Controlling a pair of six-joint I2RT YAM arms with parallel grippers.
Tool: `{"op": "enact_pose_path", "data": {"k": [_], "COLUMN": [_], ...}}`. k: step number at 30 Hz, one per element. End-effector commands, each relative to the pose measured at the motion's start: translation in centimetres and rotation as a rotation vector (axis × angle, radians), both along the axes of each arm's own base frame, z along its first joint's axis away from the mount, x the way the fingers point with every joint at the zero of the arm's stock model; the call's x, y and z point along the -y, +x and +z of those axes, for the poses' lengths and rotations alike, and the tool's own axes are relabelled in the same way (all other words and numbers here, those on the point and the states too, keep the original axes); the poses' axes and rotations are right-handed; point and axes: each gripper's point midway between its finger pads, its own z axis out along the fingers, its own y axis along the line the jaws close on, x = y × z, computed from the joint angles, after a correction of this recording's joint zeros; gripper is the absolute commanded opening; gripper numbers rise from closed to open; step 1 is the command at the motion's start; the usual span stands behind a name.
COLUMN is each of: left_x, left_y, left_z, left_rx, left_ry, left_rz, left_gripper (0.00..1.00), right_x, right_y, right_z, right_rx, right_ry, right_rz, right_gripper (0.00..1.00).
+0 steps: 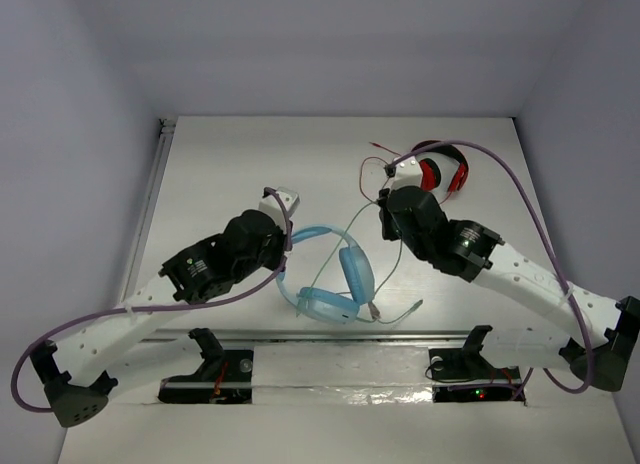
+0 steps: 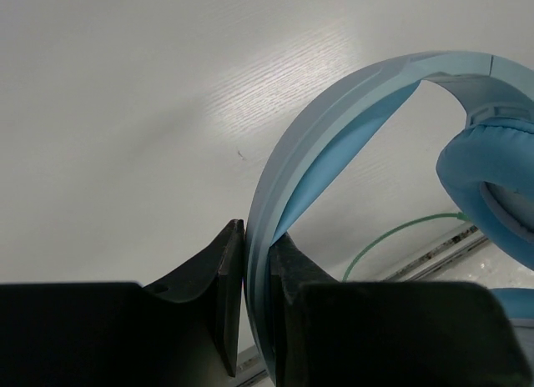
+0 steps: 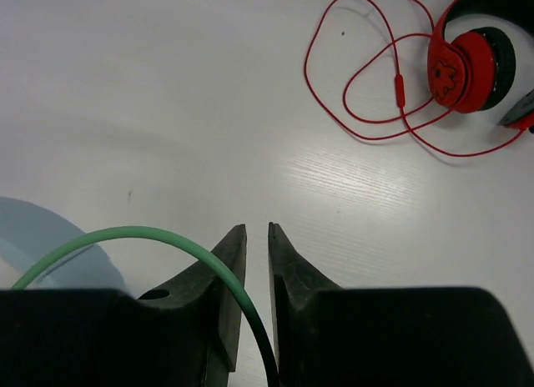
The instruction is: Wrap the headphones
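Observation:
My right gripper lowers and draws back toward the nearest blue cup next, closing on the green cable, which already runs between its fingers.
The light blue headphones (image 1: 352,272) are held up over the table's middle, their cups toward the near edge. My left gripper (image 1: 289,240) is shut on the blue headband (image 2: 334,103); the band runs between its fingers in the left wrist view, with one padded cup (image 2: 492,178) at the right. The thin green cable (image 1: 392,254) runs from the cups up to my right gripper (image 1: 383,200). In the right wrist view the cable (image 3: 125,233) arcs from the left down into the narrow gap between the nearly closed jaws of the right gripper (image 3: 257,228).
The red-and-black headphones (image 1: 440,169) lie at the far right, with their red cable (image 3: 350,95) looped loosely to their left, just beyond my right gripper. A metal rail (image 1: 330,336) runs along the table's near edge, close to the blue cups.

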Motion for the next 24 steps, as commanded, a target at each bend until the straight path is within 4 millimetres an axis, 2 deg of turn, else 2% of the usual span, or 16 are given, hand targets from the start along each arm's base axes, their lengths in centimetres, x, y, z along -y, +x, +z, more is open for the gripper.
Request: {"op": "enact_pose_path", "data": {"k": [1, 2, 4, 9, 13, 15, 16, 17, 19, 20, 21, 23, 24], "left_x": [1.6, 1.5, 1.9, 3.2, 3.9, 3.7, 3.6, 3.4, 3.1, 3.1, 3.1, 3.2, 3.3], "left_y": [0.4, 0.5, 0.2, -0.8, -1.8, -1.9, -2.0, -1.8, -1.8, -1.8, -1.6, -1.8, -1.7], "left_z": [7.6, 7.9, 9.2, 11.9, 14.8, 15.9, 17.1, 17.7, 19.4, 19.9, 20.1, 21.9, 21.9], "left_rx": [0.121, 0.126, 0.144, 0.153, 0.175, 0.19, 0.209, 0.223, 0.253, 0.252, 0.251, 0.274, 0.268], "left_ry": [-0.237, -0.242, -0.279, -0.374, -0.468, -0.506, -0.542, -0.561, -0.608, -0.63, -0.64, -0.699, -0.702], "left_rz": [-0.027, -0.021, -0.043, -0.136, -0.209, -0.205, -0.203, -0.191, -0.174, -0.167, -0.156, -0.161, -0.159], "left_gripper": [0.0, 0.0, 0.0, 0.0, 0.0, 0.0, 0.0, 0.0, 0.0, 0.0, 0.0, 0.0, 0.0], "right_x": [-1.1, -1.6, -1.8, -2.4, -3.0, -3.5, -3.6, -4.2, -5.0, -6.0, -6.0, -6.7, -7.0], "right_y": [0.2, -0.1, -0.2, -0.6, -0.7, -1.1, -1.4, -1.9, -2.9, -3.8, -4.5, -5.5, -5.7], "right_z": [1.6, 0.9, 0.9, -1.2, -0.8, -0.7, -1.5, 0.1, 0.9, 1.6, 2.6, 3.1, 2.9], "right_rx": [0.052, 0.033, 0.033, -0.004, 0.024, 0.026, 0.018, 0.045, 0.058, 0.075, 0.1, 0.121, 0.118], "right_ry": [0.118, 0.141, 0.184, 0.208, 0.294, 0.347, 0.36, 0.443, 0.519, 0.593, 0.634, 0.677, 0.675], "right_rz": [0.039, 0.056, 0.067, 0.079, 0.092, 0.114, 0.127, 0.166, 0.232, 0.305, 0.343, 0.418, 0.441], "right_gripper": [0.22, 0.18, 0.14, 0.09, 0.07, 0.07, 0.07, 0.07, 0.08, 0.12, 0.13, 0.15, 0.15]}}
